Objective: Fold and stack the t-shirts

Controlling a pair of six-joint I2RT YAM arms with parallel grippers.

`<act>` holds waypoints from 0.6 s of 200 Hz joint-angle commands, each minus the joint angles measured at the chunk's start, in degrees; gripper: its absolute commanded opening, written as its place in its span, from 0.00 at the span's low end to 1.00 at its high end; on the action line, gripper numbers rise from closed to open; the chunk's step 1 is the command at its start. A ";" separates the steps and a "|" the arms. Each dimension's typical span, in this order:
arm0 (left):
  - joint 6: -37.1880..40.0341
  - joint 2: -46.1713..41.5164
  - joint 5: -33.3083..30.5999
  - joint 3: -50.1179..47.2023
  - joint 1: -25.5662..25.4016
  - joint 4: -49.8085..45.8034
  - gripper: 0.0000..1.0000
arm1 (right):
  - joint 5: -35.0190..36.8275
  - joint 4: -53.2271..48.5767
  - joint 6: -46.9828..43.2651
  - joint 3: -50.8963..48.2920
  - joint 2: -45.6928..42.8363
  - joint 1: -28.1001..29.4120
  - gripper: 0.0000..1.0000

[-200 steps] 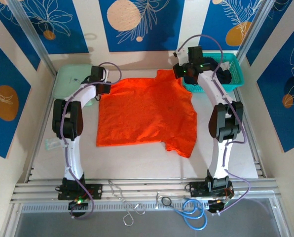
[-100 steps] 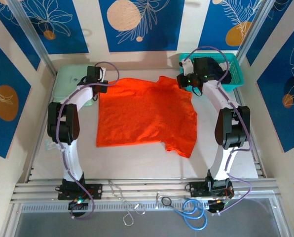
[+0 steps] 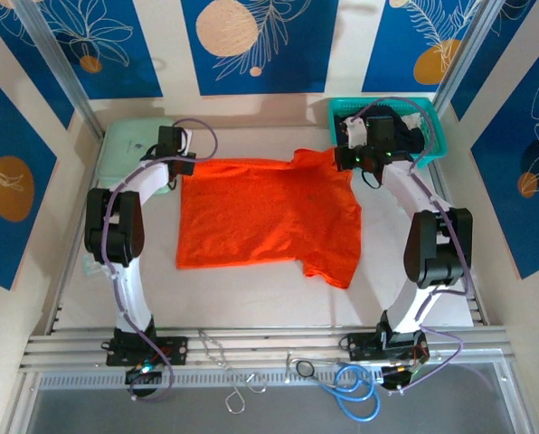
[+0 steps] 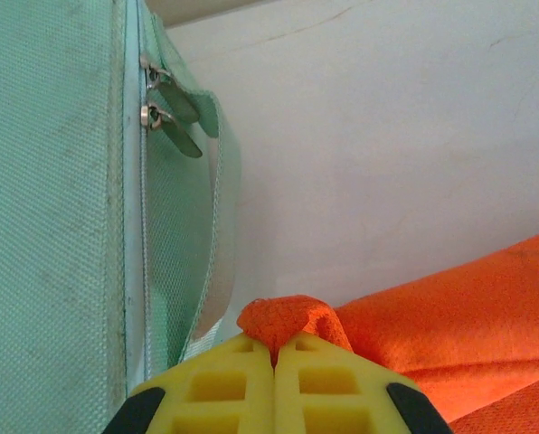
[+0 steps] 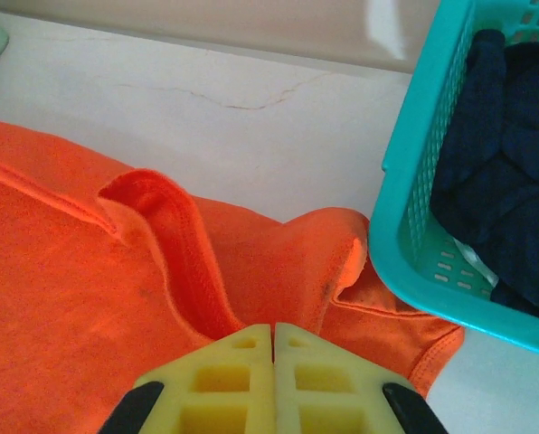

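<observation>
The robot's right gripper will next bring the pinched fabric back over the shirt's flat body (image 3: 331,202), which lies open to fold onto, and let go of the fabric there.
The bright orange t-shirt (image 3: 269,212) lies spread flat across the middle of the table, with one sleeve hanging toward the near right. My left gripper (image 3: 181,165) is shut on its far left corner, and a nub of orange cloth (image 4: 288,318) pokes out past the yellow fingertips (image 4: 242,380). At the far right of the shirt, my right gripper (image 3: 349,165) is shut on the fabric beside the collar (image 5: 174,244). The black t-shirt (image 5: 514,172) lies bunched in the teal basket (image 3: 430,154).
The pale green box (image 3: 125,145) sits at the far left, right beside the left gripper, and its mesh wall (image 4: 52,226) shows in the left wrist view. The teal basket's rim (image 5: 405,244) overlaps the orange sleeve. Cables (image 3: 353,391) and wire hooks (image 3: 233,384) lie at the near rail.
The right gripper has come down and moved right toward the basket, lowering the raised collar area. The shirt's far edge now lies flatter and straighter. The left gripper barely shifted.
</observation>
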 commanded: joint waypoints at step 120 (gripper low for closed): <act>-4.35 -6.81 1.25 -8.28 0.87 -0.03 0.00 | -1.60 4.94 4.85 -14.40 -8.02 -1.66 0.00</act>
